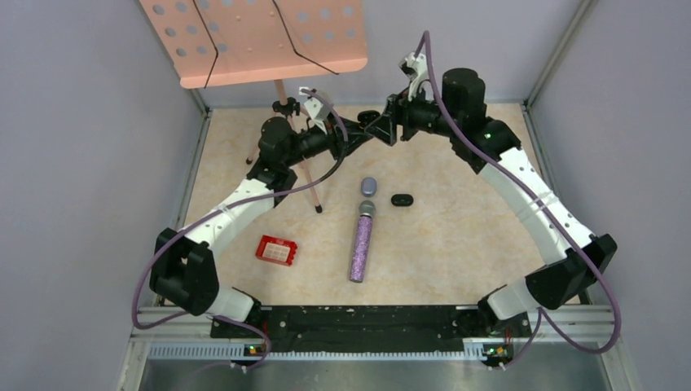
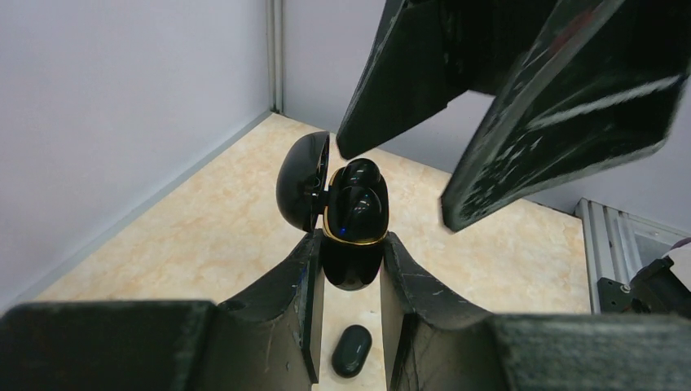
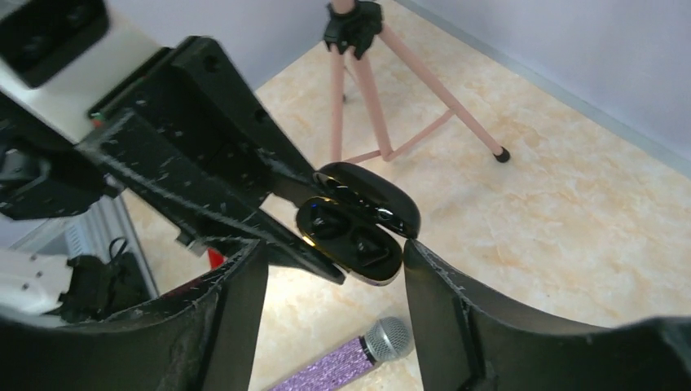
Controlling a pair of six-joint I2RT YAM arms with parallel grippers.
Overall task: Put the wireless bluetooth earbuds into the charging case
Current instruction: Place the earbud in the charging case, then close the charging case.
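Observation:
My left gripper comes down and back to release next, with both wells filled. The tabletop beside the closed black case is below and back of the gripper.
A glossy black charging case with a gold rim hangs above the table, its lid swung open. My left gripper is shut on the case's lower half, one finger on each side. In the right wrist view the case shows two wells, each with a glossy black earbud lying in it. My right gripper is open, its fingertips standing on either side of the case's end with nothing between them. From above, both grippers meet at the back of the table, left and right.
On the table lie a closed black case, a pale purple case, a glittery purple microphone and a red box. A pink music stand on a tripod stands at the back left.

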